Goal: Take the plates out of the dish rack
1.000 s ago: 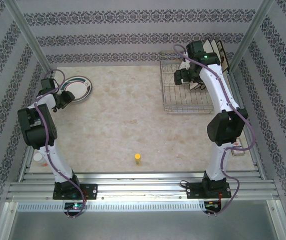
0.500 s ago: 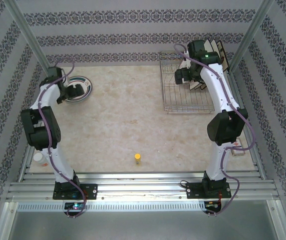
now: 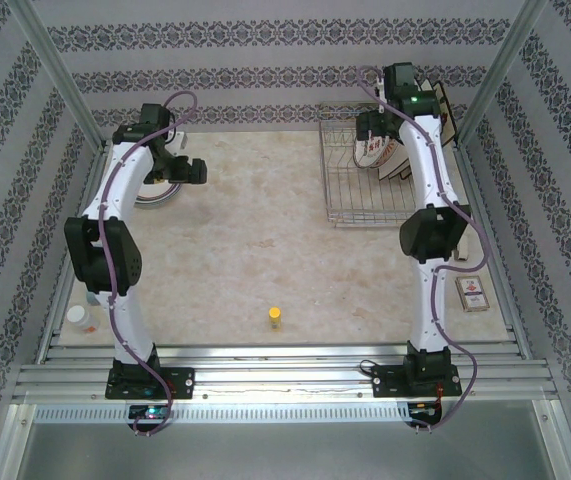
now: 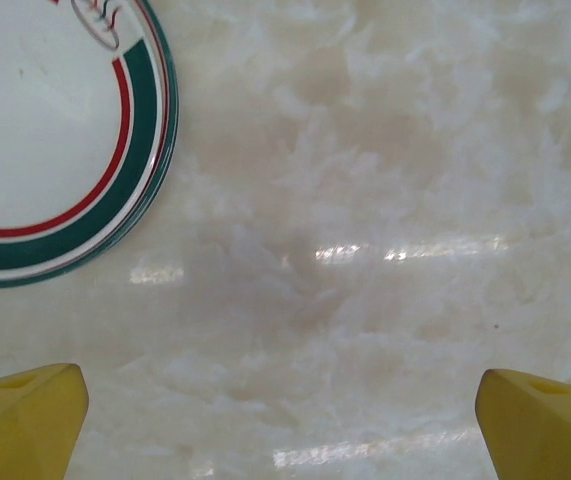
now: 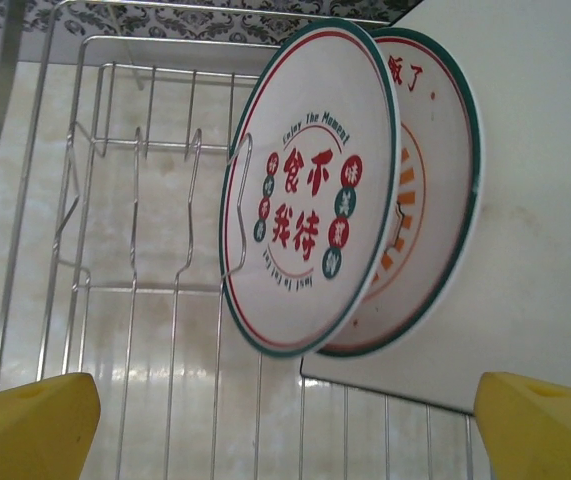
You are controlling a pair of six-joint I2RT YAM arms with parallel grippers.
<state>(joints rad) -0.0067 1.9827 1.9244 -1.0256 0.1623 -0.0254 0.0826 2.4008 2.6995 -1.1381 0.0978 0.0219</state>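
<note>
The near rim of the front round plate (image 3: pixel 378 159) (image 5: pixel 347 318) is below my open fingers, so my right gripper will move down with its fingers on both sides of that rim and close there.
The dish rack (image 3: pixel 365 190) stands at the back right, a silver wire basket (image 5: pixel 135 250). Two round plates stand upright in it: a front one (image 5: pixel 310 190) with red characters and a green rim, and one (image 5: pixel 430 200) with orange radial marks behind it. A square plate's plain white back (image 5: pixel 535 200) lies behind both. My right gripper (image 3: pixel 373 135) (image 5: pixel 285 430) hangs open over the rack, apart from the plates. My left gripper (image 3: pixel 193 170) (image 4: pixel 285 430) is open over bare table, with a round plate (image 4: pixel 45 130) (image 3: pixel 157 197) lying flat to its left.
A small yellow object (image 3: pixel 276 318) sits near the middle front of the table. A white jar (image 3: pixel 78 316) stands at the front left and a small card box (image 3: pixel 473 293) at the right edge. More square plates (image 3: pixel 447 105) lean at the rack's back right.
My left gripper has opened, let go at the plate on the left, and swung up and right away from it. My right gripper has moved farther back over the rack.
</note>
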